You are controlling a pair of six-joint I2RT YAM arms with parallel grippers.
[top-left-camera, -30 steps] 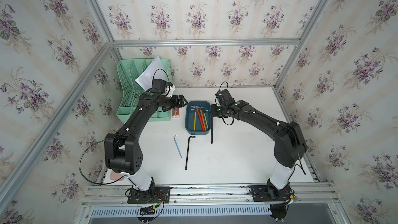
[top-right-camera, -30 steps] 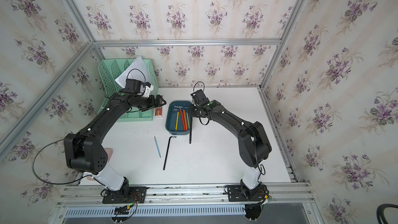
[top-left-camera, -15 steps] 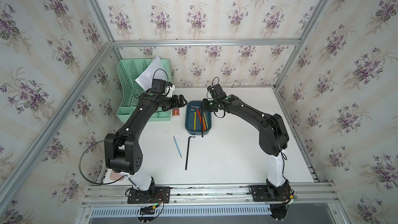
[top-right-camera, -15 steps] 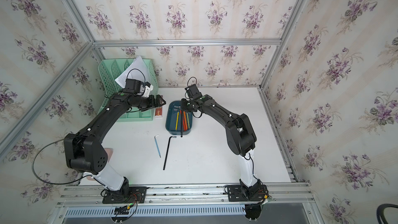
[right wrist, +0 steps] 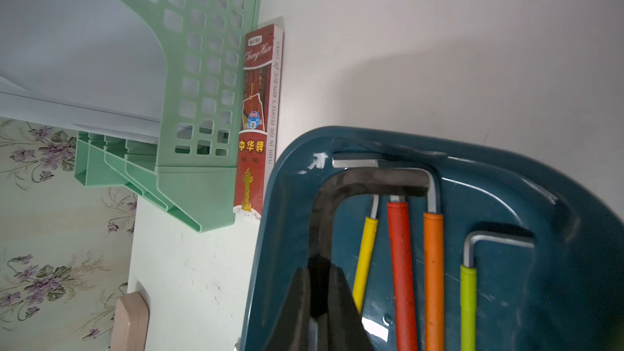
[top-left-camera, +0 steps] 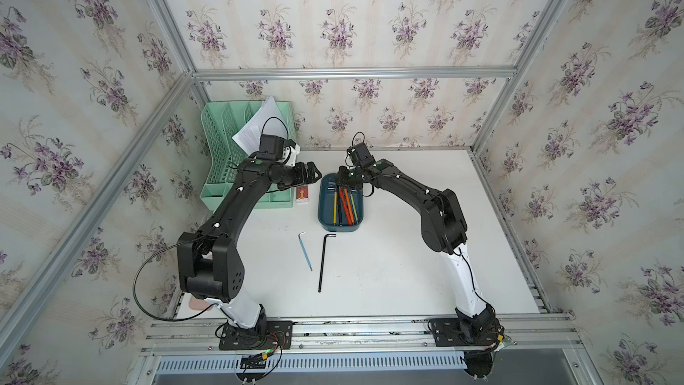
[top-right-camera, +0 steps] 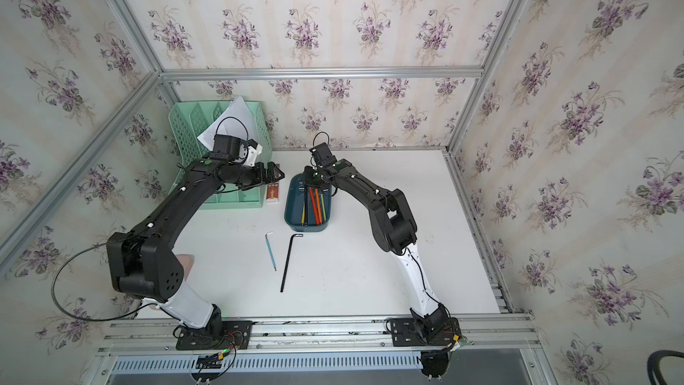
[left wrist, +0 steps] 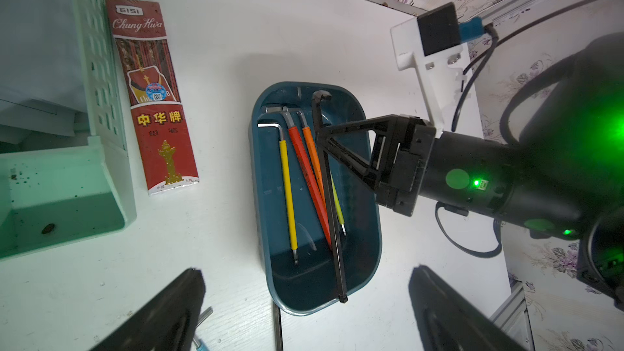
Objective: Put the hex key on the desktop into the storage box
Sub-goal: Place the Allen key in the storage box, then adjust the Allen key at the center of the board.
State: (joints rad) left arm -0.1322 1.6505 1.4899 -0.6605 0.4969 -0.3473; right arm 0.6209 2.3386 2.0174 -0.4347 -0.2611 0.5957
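Observation:
The right gripper lowers the black hex key into the gap between the yellow and red sleeves next and releases it there, as its bend hangs above the others.
The dark teal storage box [top-left-camera: 358, 221] [top-right-camera: 292, 212] sits mid-desktop [top-left-camera: 407, 253] and holds several colour-sleeved hex keys. My right gripper [left wrist: 320, 135] [right wrist: 319, 273] is over the box's far end, shut on a black hex key [left wrist: 332, 217] [right wrist: 341, 184]. The key's bent end is held up above the box and its straight end hangs above the box's near end. My left gripper [top-left-camera: 314, 175] [left wrist: 305, 273] hovers open just left of the box with nothing in it. On the desktop in front of the box lie a long black hex key [top-left-camera: 322, 262] [top-right-camera: 289, 262] and a blue-sleeved hex key [top-left-camera: 305, 251] [top-right-camera: 271, 251].
A mint-green mesh file organizer [top-left-camera: 237, 164] with papers stands at the back left. A red pencil box [top-left-camera: 302, 194] [left wrist: 152, 96] lies between it and the storage box. A pinkish object [top-left-camera: 200, 303] lies at the front left, near the left arm's base.
My right gripper has carried the black hex key leftwards from beside the box's right wall to above the box. The left arm has not moved.

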